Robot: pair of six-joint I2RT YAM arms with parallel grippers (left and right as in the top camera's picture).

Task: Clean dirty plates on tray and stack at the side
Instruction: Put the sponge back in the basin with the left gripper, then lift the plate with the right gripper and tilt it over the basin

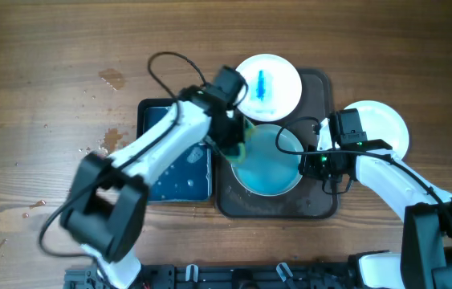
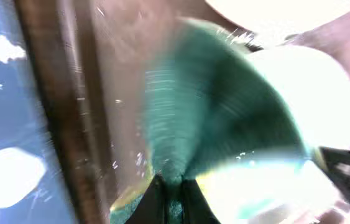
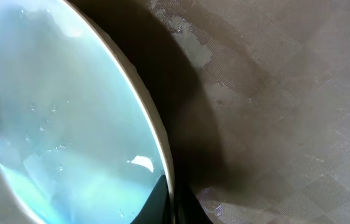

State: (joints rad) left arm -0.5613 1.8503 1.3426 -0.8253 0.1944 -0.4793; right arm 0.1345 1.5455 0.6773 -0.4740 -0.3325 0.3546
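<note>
The blue tray of water (image 1: 181, 167) (image 2: 14, 118) has room for the sponge, so my left gripper will move off the plate, to the left in the overhead view, over the tray.
A plate smeared pale blue (image 1: 267, 163) lies on the dark tray (image 1: 322, 205). My left gripper (image 1: 238, 144) is shut on a green and yellow sponge (image 2: 181, 137) at the plate's left edge; the left wrist view is blurred. My right gripper (image 1: 304, 163) is shut on the plate's right rim (image 3: 162, 155). A second white plate with a blue streak (image 1: 267, 84) sits at the tray's back. A clean white plate (image 1: 380, 127) lies on the table right of the tray.
A blue tray of water (image 1: 173, 172) lies left of the dark tray. Water drops and stains (image 1: 111, 78) mark the wooden table at the left. Black cables loop above the plates.
</note>
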